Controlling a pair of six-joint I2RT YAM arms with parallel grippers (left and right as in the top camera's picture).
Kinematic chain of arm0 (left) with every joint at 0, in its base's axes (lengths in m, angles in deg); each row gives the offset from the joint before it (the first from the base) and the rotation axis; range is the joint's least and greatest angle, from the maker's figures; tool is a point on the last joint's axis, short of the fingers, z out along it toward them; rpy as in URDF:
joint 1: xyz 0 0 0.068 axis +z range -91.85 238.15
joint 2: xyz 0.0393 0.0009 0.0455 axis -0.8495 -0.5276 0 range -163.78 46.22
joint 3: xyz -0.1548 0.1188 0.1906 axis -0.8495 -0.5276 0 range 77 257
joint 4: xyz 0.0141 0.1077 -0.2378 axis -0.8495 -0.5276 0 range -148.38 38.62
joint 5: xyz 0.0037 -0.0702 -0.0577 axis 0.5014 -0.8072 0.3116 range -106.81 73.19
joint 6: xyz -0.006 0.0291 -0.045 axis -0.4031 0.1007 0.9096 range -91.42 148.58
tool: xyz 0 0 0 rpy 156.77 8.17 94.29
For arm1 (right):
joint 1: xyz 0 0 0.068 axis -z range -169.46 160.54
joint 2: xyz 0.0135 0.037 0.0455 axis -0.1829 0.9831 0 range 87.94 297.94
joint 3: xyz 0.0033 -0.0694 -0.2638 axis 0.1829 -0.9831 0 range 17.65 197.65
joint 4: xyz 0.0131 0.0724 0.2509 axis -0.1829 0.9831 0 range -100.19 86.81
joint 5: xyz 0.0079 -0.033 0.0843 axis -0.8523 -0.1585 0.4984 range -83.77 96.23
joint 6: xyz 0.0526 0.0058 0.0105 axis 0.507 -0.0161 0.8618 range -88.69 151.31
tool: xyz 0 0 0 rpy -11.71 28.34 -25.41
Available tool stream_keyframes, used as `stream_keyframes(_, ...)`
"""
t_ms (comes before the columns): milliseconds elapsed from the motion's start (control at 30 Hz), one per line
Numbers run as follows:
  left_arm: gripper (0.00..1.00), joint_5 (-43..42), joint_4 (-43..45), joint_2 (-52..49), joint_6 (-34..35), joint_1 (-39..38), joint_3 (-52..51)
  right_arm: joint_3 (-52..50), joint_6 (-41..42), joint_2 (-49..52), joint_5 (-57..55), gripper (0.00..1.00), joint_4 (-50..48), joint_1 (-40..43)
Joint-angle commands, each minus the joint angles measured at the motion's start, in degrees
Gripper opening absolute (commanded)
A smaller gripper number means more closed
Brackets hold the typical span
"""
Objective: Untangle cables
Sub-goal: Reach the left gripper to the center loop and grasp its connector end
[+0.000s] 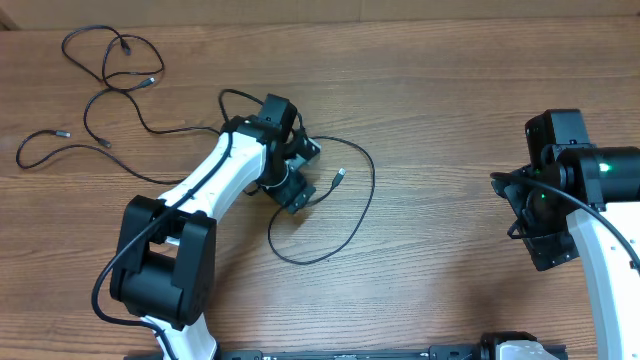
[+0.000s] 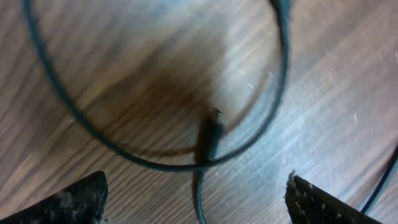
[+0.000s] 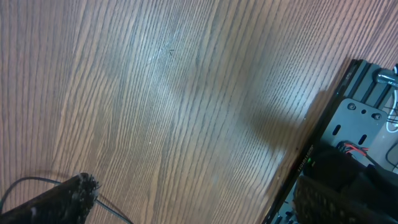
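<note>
The left gripper lowers and turns toward the cable's plug next, onto the spot where the plug end crosses the part of the loop just ahead of its open fingers.
One thin black cable (image 1: 368,190) lies in a wide loop at the table's middle, its silver plug end (image 1: 338,179) beside my left gripper (image 1: 305,172). In the left wrist view the loop (image 2: 74,112) and the plug end (image 2: 210,132) lie on the wood, and a strand runs down between the jaws. My left gripper (image 2: 196,190) is open just above it. Two more cables (image 1: 108,78) lie in loose loops at the far left, with strands running toward the middle. My right gripper (image 1: 540,228) is open and empty at the right, also seen in its wrist view (image 3: 196,190).
The wooden table (image 1: 450,100) runs across the whole view. The table's near edge and a black metal frame (image 3: 348,118) lie close to my right gripper. A thin black wire (image 3: 37,182) runs by the right gripper's left finger.
</note>
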Motion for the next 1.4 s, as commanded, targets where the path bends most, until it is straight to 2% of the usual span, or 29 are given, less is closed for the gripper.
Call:
stream_keyframes(0, 0.88, 0.8, -0.3, -0.5, -13.4, -0.9, -0.4, 1.4, 0.3, -0.9, -0.1, 1.0, 0.0, 0.2)
stream_keyframes(433, 0.88, 0.6, 1.2, -0.8, -29.0, -0.9, -3.1, 1.4, 0.3, -0.9, -0.1, 1.0, 0.0, 0.2)
stream_keyframes(600, 0.84, 0.6, 4.2, -0.8, -29.6, -0.9, -4.3, 1.4, 0.3, -0.9, -0.1, 1.0, 0.0, 0.2)
stream_keyframes(733, 0.81, 0.6, 5.3, -0.8, -34.6, -1.0, -5.5, 1.4, 0.3, -0.9, -0.1, 1.0, 0.0, 0.2)
stream_keyframes(800, 0.76, 0.6, 5.2, -0.8, -36.8, -1.0, -5.7, 1.4, 0.3, -0.9, -0.1, 1.0, 0.0, 0.2)
stream_keyframes(1067, 0.75, 1.0, 5.6, -0.9, -37.0, -0.7, -6.4, 1.4, 0.3, -0.9, -0.1, 1.0, 0.0, 0.2)
stream_keyframes(1133, 0.68, 1.1, 6.4, -0.8, -37.0, -0.5, -6.7, 1.4, 0.3, -0.9, -0.1, 1.0, 0.0, 0.2)
stream_keyframes(1233, 0.52, 1.1, 7.8, -0.9, -37.0, -0.4, -7.4, 1.4, 0.3, -0.9, -0.1, 1.0, 0.0, 0.2)
stream_keyframes(1367, 0.53, 1.9, 9.5, -0.9, -37.0, -0.2, -9.2, 1.4, 0.3, -0.9, -0.1, 1.0, 0.0, 0.2)
